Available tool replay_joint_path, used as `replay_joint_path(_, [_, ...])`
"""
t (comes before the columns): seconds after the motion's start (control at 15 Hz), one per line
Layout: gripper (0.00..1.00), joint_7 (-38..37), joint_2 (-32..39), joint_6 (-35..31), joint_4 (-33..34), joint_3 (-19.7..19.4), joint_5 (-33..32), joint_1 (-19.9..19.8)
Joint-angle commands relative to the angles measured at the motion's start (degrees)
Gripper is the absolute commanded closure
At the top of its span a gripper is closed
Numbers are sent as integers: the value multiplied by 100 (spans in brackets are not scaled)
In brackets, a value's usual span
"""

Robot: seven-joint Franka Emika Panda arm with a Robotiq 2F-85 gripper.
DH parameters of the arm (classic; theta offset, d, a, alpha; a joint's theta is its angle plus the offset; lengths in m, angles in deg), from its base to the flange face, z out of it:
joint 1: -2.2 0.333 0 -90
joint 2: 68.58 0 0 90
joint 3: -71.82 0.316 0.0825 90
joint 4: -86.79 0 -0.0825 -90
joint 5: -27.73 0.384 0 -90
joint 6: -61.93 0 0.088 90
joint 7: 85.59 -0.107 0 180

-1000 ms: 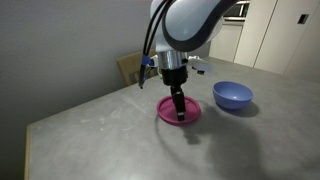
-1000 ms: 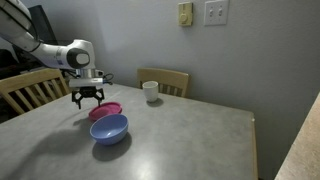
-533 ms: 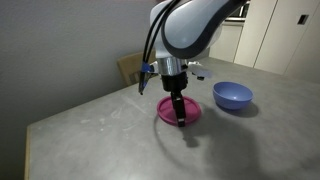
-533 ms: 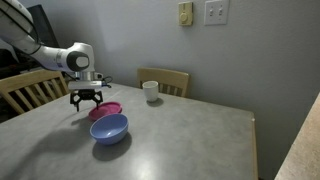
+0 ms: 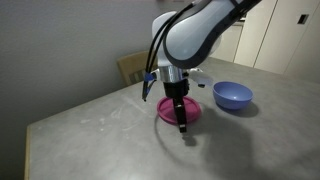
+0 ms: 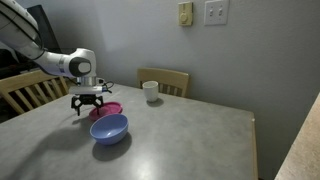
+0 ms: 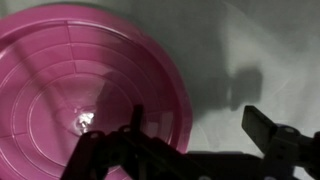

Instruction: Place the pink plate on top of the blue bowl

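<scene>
The gripper should next stay low where it is and close its fingers onto the pink plate's rim (image 5: 176,122) (image 7: 186,128), since that rim is already between them.
The pink plate (image 5: 165,108) lies flat on the grey table (image 5: 100,130); in the wrist view the pink plate (image 7: 80,70) fills the left side. My gripper (image 5: 181,124) hangs low over the plate's near edge, open. One finger (image 7: 135,122) stands over the plate's inside and the other finger (image 7: 265,125) over bare table, so the rim lies between them. Nothing is held. The blue bowl (image 5: 232,95) sits upright beside the plate; in an exterior view the blue bowl (image 6: 109,128) hides part of the plate (image 6: 111,107) behind it.
A white mug (image 6: 150,91) stands near the table's far edge, in front of a wooden chair (image 6: 165,78). Another chair (image 6: 25,88) stands at the side where the arm comes in. The wall runs close behind the table.
The gripper has come down a little toward the plate's edge, still open. Plate, bowl and mug have not moved.
</scene>
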Motion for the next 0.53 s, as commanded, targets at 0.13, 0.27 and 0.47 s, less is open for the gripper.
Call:
replay_joint_path(0.13, [12,-70,22,26,53,6,9,-50])
replay_joint_path(0.27, [24,-64,32,3,63,4,9,-57])
replay_joint_path(0.47, [40,-47,41,42,131,-2,-2,-62])
